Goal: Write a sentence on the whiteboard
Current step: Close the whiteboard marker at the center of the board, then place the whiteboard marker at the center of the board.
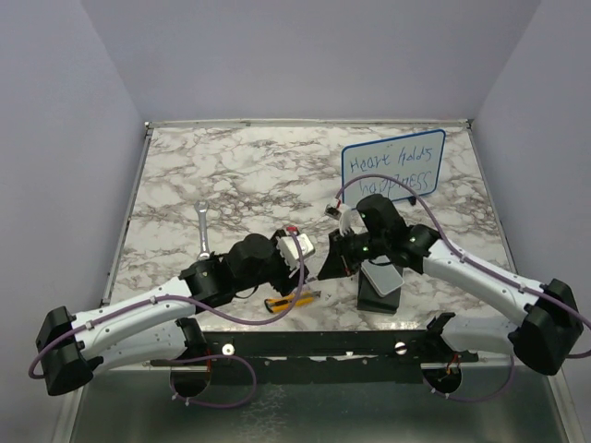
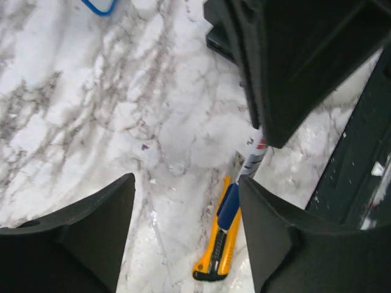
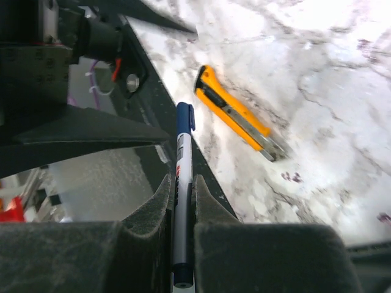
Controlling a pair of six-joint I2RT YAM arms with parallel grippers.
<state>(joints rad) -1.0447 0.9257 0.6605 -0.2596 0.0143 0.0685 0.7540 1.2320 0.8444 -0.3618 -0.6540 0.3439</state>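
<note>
The cap is on the white marker. My right gripper will next turn its fingers down and lower the marker onto the marble (image 1: 321,234) (image 3: 351,101) between the yellow utility knife and the whiteboard.
The whiteboard (image 1: 392,164) stands at the back right, blue-framed, with the sentence (image 1: 390,171) on it in two lines of blue handwriting. One blue corner of the whiteboard (image 2: 101,6) shows in the left wrist view. My right gripper (image 3: 182,183) is shut on a white marker (image 3: 182,207) whose blue cap (image 3: 185,119) points left toward my left gripper. My left gripper (image 2: 186,183) is open with nothing between its fingers (image 2: 91,232). It sits just left of the capped end of the marker (image 2: 252,160). In the top view the left gripper (image 1: 307,266) and right gripper (image 1: 326,266) nearly meet at the centre front.
A yellow utility knife (image 1: 294,300) lies near the front edge, right under the marker's cap (image 2: 229,204). A steel wrench (image 1: 203,231) lies to the left. A pale grey rounded box (image 1: 381,281) sits beneath the right arm. A black rail (image 1: 314,343) runs along the front.
</note>
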